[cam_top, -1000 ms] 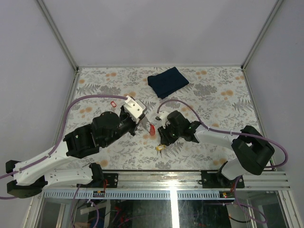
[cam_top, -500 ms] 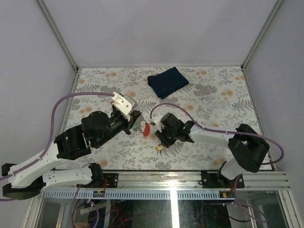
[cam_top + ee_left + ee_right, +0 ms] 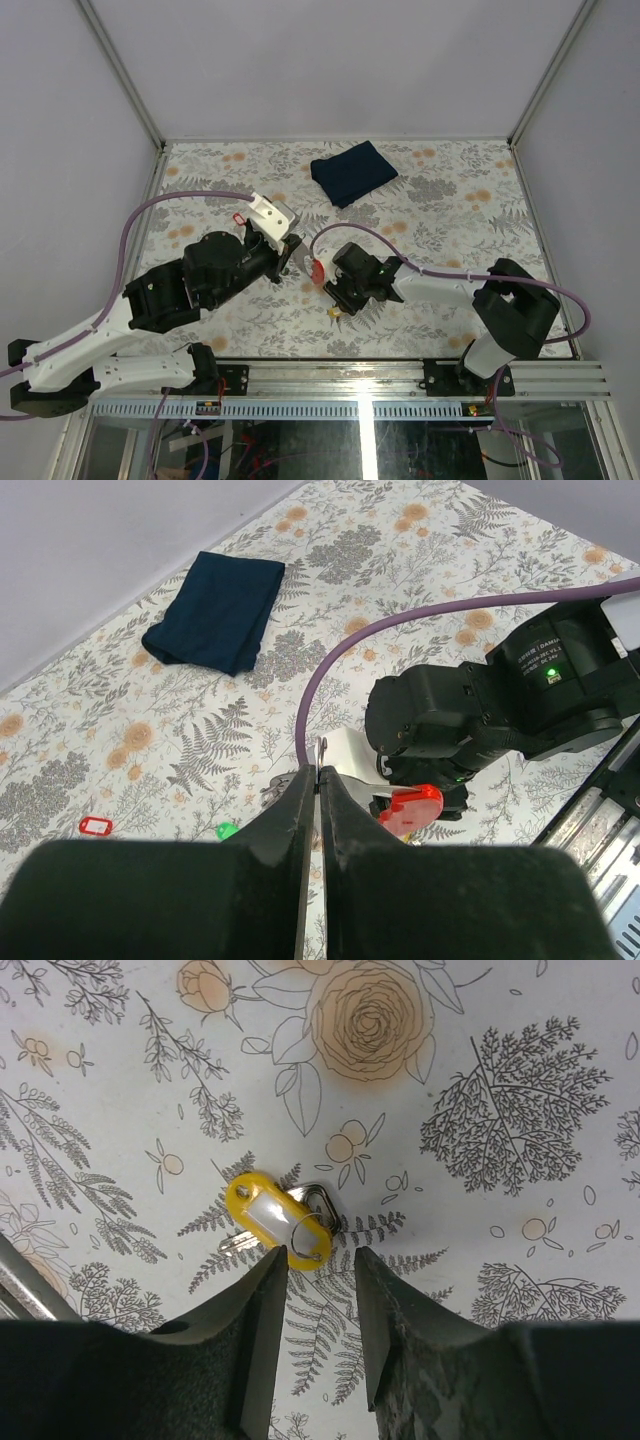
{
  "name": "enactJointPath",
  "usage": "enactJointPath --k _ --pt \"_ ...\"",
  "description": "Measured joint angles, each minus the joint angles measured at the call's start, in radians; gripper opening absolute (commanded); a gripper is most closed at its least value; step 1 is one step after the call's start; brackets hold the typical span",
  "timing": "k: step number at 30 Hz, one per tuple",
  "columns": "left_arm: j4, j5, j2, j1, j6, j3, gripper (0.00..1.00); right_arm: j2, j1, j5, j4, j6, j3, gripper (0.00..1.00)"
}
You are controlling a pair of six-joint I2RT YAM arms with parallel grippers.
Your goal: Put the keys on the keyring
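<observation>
I should reach for the small metal ring (image 3: 336,312) (image 3: 311,1238) on the yellow key with my right gripper next and close, because the ring curves just beyond the fingers.
My left gripper (image 3: 320,775) is shut on the keyring (image 3: 322,748), whose thin silvery edge pokes out past the fingertips. Its red tag (image 3: 410,808) hangs to the right, just in front of the right arm's black wrist; from above the tag (image 3: 318,270) shows between the two arms. A green-headed key (image 3: 227,830) lies on the table to the left of the left fingers. The yellow-headed key (image 3: 278,1222) lies flat with its small metal ring, just beyond the tips of my right gripper (image 3: 320,1260), which is open and holds nothing. From above, this key (image 3: 336,312) sits near the front edge.
A folded dark blue cloth (image 3: 352,170) lies at the back of the floral table. A small separate red tag (image 3: 238,217) rests at the left. The right arm's purple cable (image 3: 330,670) arcs close to the left fingers.
The left arm swung left with the keyring, then came back right. The right gripper slid a little left and nearer, over the yellow key, its jaws narrowing slightly.
</observation>
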Motion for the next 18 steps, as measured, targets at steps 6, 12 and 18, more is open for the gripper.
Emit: enactJointPath --k 6,12,18 --pt "-0.003 0.000 0.000 0.000 0.000 0.000 0.00 0.013 0.011 -0.008 -0.001 -0.010 0.019 0.35" --pt "-0.003 0.000 -0.002 0.000 0.000 0.000 0.00 0.042 0.017 -0.007 -0.003 -0.016 0.035 0.30" --pt "-0.003 0.000 -0.006 0.000 0.000 0.000 0.00 0.049 0.020 -0.004 -0.011 -0.020 0.041 0.20"
